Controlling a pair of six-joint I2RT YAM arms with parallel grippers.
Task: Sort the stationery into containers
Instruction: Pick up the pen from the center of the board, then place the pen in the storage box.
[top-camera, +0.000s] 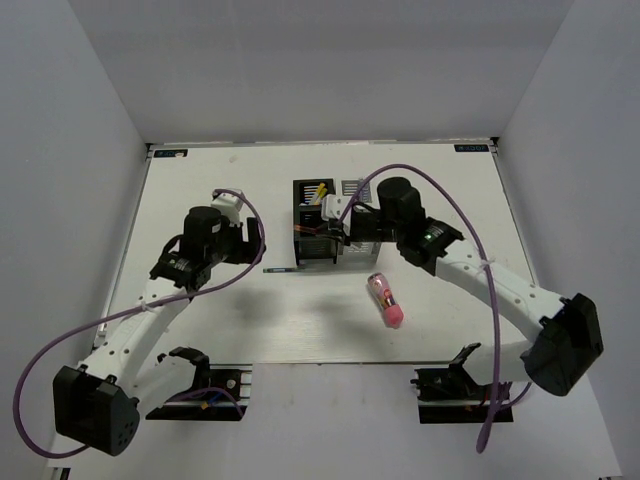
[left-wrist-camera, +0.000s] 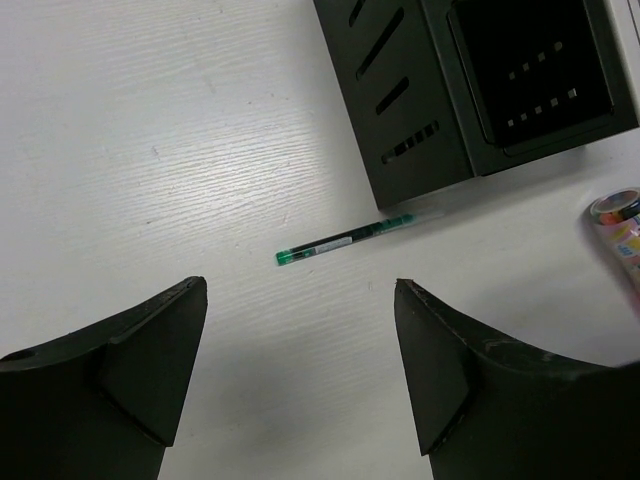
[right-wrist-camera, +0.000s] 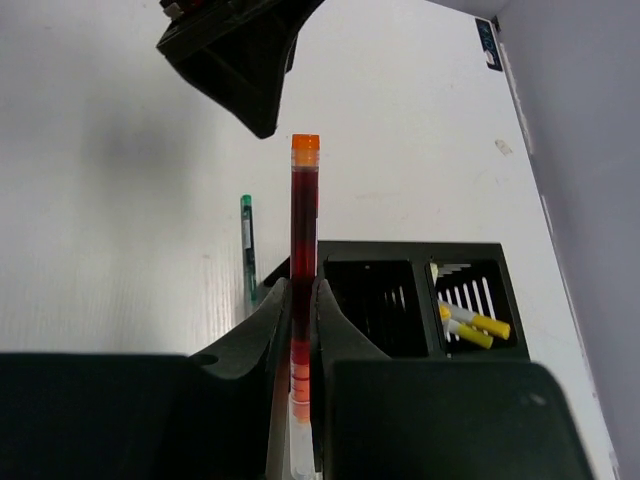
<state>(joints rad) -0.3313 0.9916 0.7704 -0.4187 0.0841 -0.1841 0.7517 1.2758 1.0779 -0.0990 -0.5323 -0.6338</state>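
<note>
The robot's right gripper should swing outward over the near compartment of the black box and let go of the red pen (right-wrist-camera: 305, 215) there, since that compartment is still empty and the white sticks with yellow tips are already in the far one (right-wrist-camera: 472, 308).
My right gripper (right-wrist-camera: 303, 285) is shut on a red pen (right-wrist-camera: 305, 215) with an orange cap, held upright-looking beside the block of containers (right-wrist-camera: 340, 250). Two white sticks with yellow tips (right-wrist-camera: 472, 325) lie in a black bin. A dark green slim pen (left-wrist-camera: 345, 240) lies on the table just in front of a black bin (left-wrist-camera: 400, 120). My left gripper (left-wrist-camera: 300, 290) hovers open above the table a little short of that pen, with nothing between its fingers. The pink tube (top-camera: 385, 300) lies on the table in front of the bins, toward the right.
From above, the containers (top-camera: 300, 235) stand mid-table between the two arms, with my right gripper (top-camera: 338, 222) over them and my left gripper (top-camera: 248, 240) to their left. Grey walls close in the table on three sides.
</note>
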